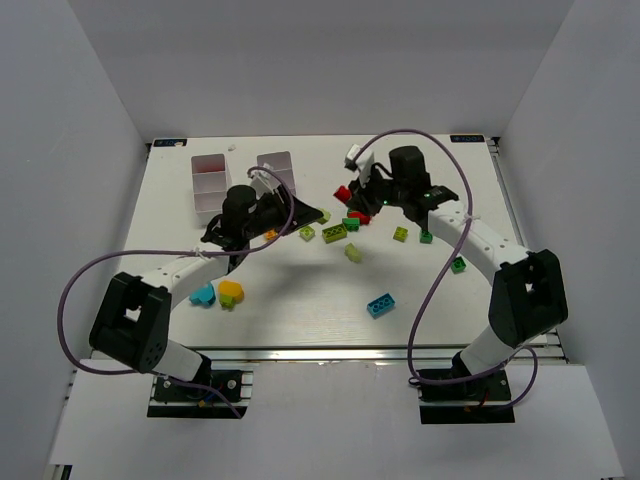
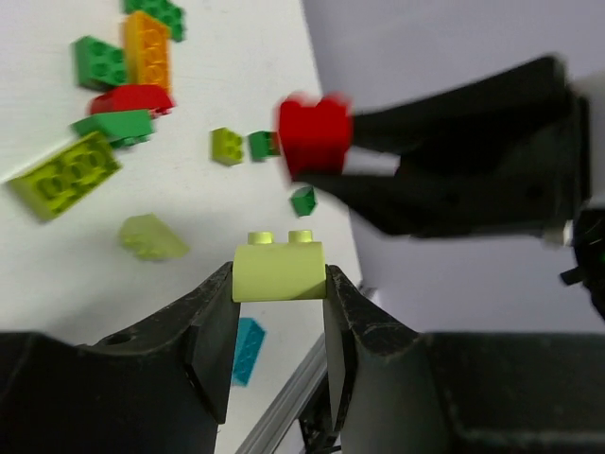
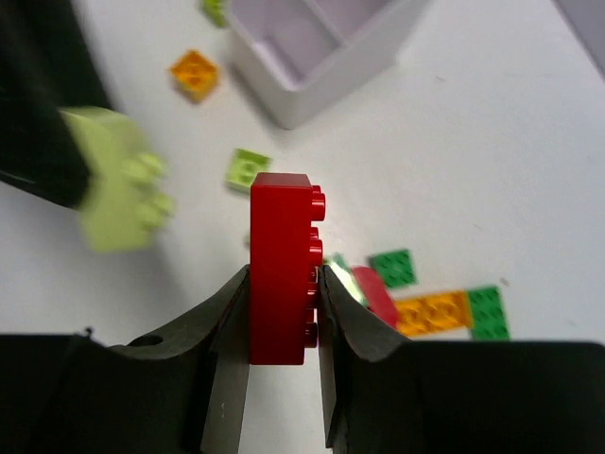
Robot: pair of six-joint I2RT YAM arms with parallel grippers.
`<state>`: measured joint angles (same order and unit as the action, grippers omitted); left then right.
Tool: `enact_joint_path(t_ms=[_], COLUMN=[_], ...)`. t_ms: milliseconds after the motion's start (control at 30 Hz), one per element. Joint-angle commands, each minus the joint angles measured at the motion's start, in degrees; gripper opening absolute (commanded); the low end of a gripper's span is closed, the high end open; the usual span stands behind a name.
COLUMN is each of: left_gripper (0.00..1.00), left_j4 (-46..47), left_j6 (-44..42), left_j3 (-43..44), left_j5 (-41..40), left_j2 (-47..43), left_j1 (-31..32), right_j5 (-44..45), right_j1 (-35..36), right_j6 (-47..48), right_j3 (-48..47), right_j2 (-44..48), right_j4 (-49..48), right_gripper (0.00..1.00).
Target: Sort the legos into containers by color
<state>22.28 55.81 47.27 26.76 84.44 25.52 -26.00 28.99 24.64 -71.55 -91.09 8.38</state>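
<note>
My left gripper will next swing toward the white container beside the lime-yellow lego (image 2: 279,270). It will tilt its fingers down over the container's near open section to release the lime-yellow lego.
My left gripper (image 2: 279,281) is shut on a lime-yellow lego (image 2: 279,270), held above the table just right of the two white containers (image 1: 210,185) (image 1: 277,168). Facing it, my right gripper (image 3: 281,284) is shut on a red lego (image 3: 280,265) held on edge, studs to the right. In the top view the left gripper (image 1: 318,214) and the right gripper (image 1: 350,196) are close together, tips almost meeting. The red lego (image 2: 315,132) also shows in the left wrist view, the lime-yellow lego (image 3: 118,180) blurred in the right wrist view.
Loose legos lie below the grippers: a green, orange and red cluster (image 1: 353,220), a lime brick (image 1: 334,232), a pale lime brick (image 1: 353,252). A cyan brick (image 1: 380,304) and a green brick (image 1: 458,264) sit nearer. An orange brick (image 1: 231,291) and a cyan brick (image 1: 203,295) lie by the left arm.
</note>
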Motion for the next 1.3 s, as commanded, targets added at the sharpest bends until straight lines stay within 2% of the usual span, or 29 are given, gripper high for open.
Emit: enact_joint_path(t_ms=[0, 133, 200, 233, 433, 600, 700, 1000, 1267], left_gripper=[0.03, 0.02, 0.02, 0.02, 0.03, 0.04, 0.05, 0.09, 0.21], left_j4=[-11.8, -17.9, -22.3, -31.3, -40.6, -42.8, -42.0, -41.0, -40.4], left_j6=[-5.3, -7.3, -11.1, -14.8, -20.2, -21.9, -21.7, -22.9, -23.5], left_j3=[1.0, 2.7, 7.1, 12.4, 25.0, 31.6, 32.4, 33.3, 35.7], left_j5=[-3.6, -6.8, -9.4, -14.4, -25.7, -35.3, -38.5, -40.6, -42.1], left_j2=[-4.2, -5.3, -4.5, -1.9, 8.8, 14.6, 15.6, 17.0, 20.0], left_j1=[-3.4, -6.9, -7.4, -7.4, -6.5, -4.3, -3.4, -3.2, -2.7], right_j5=[5.9, 6.0, 6.3, 6.0, 5.5, 5.2, 5.1, 4.8, 4.9], right_j1=[-4.2, -5.2, -5.3, -5.3, -5.3, -5.3, -5.3, -5.3, -5.4], right_j6=[-3.0, -2.6, -2.7, -3.0, -3.9, -3.8, -3.7, -3.8, -3.6], right_j3=[-3.4, -3.3, -2.8, -2.3, -1.1, -0.6, -0.7, -1.0, -1.1], right_j2=[-0.7, -0.8, -0.5, -0.2, 0.6, 1.1, 0.9, 0.5, 0.6], right_j4=[-5.4, -5.7, -6.4, -6.4, -6.7, -6.6, -6.4, -6.3, -6.1], right_gripper=[0.0, 0.0, 0.0, 0.0, 0.0, 0.0, 0.0, 0.0, 0.0])
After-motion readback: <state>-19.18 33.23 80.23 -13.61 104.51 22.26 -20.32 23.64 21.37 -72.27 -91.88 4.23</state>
